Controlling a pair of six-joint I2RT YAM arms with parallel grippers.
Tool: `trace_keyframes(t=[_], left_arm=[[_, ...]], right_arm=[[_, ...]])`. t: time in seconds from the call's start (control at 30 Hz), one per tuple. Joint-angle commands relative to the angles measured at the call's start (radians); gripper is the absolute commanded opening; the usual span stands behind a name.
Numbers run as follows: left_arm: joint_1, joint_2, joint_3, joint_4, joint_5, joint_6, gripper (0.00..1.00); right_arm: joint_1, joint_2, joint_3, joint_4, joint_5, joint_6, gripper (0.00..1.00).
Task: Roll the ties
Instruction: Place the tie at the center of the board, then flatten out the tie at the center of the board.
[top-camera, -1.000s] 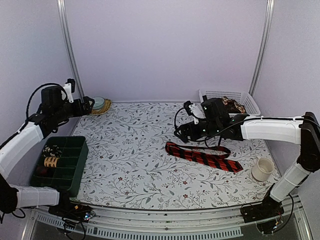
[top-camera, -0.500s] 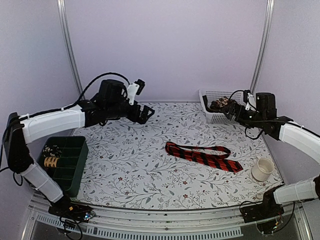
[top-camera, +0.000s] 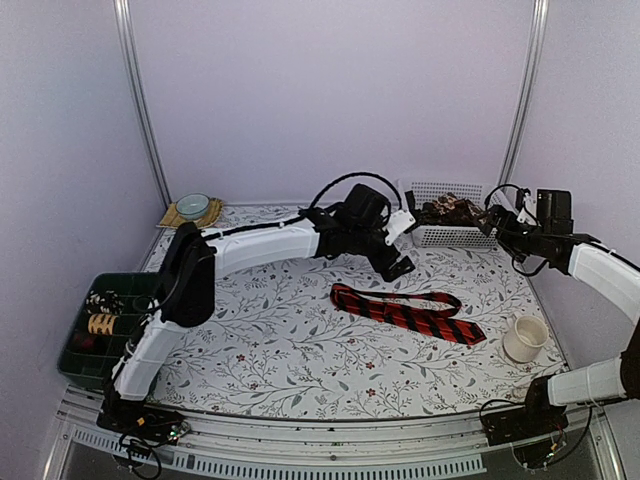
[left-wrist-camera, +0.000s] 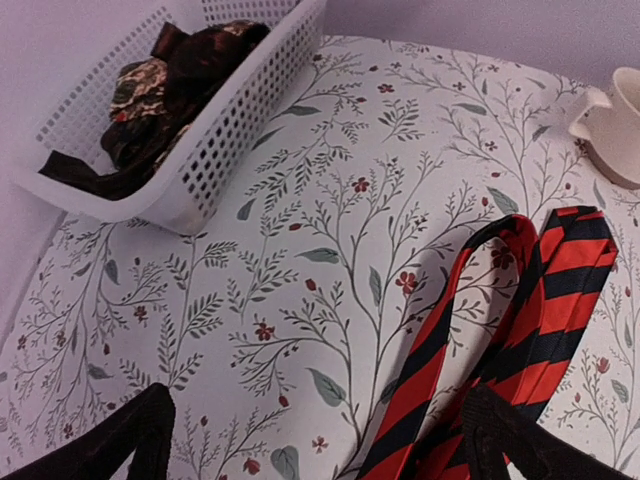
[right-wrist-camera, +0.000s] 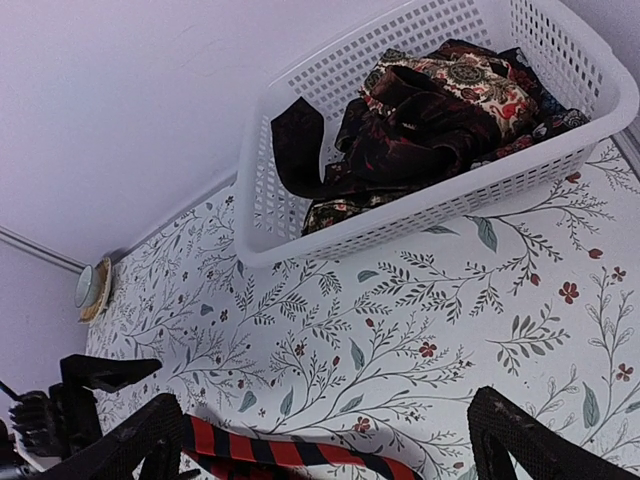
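Note:
My left gripper needs to lower, shifting right in its wrist view, onto the tie's narrow loop (top-camera: 408, 296) (left-wrist-camera: 422, 365), which lies below it on that side, clear of the tie's wide part.
A red tie with black diagonal stripes (top-camera: 405, 312) lies flat and folded on the floral cloth, right of centre. My left gripper (top-camera: 400, 250) hangs open just behind the tie's left part. In the left wrist view the tie (left-wrist-camera: 500, 340) lies under the right finger (left-wrist-camera: 505, 440), and nothing is held. My right gripper (top-camera: 496, 221) is open in the air beside the white basket (top-camera: 470, 238). The right wrist view shows dark and brown patterned ties (right-wrist-camera: 430, 100) heaped in the basket (right-wrist-camera: 400, 225). The red tie (right-wrist-camera: 290, 452) lies near that view's bottom edge.
A green divided bin (top-camera: 140, 340) at the left front holds small rolled ties (top-camera: 102, 324). A cream cup (top-camera: 524, 338) stands right of the red tie. A bowl on a mat (top-camera: 192, 208) sits at the back left.
My left arm swung from the far left across to the centre, ending over the red tie. My right arm drew back from the tie to the basket, its jaws open.

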Motion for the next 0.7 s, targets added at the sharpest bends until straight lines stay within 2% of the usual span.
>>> trace_keyframes(t=[0.0,0.17,0.4,0.67], left_arm=[[-0.058,0.108,0.166,-0.125,0.067,0.075,1.0],[-0.099,0.137,0.119,-0.004,0.072,0.101,1.0],[-0.11,0.171,0.115,0.043,0.16,0.07,1.0],[-0.112,0.229,0.116,0.034,0.094,0.081,1.0]], right_arm=[[-0.015,-0.01,0.001,-0.017,0.005,-0.021,1.0],[-0.02,-0.043,-0.008,-0.016,-0.011,-0.015,1.0],[-0.02,-0.088,-0.03,-0.017,-0.032,-0.002,1.0],[-0.019,-0.129,-0.062,-0.008,-0.067,0.014,1.0]])
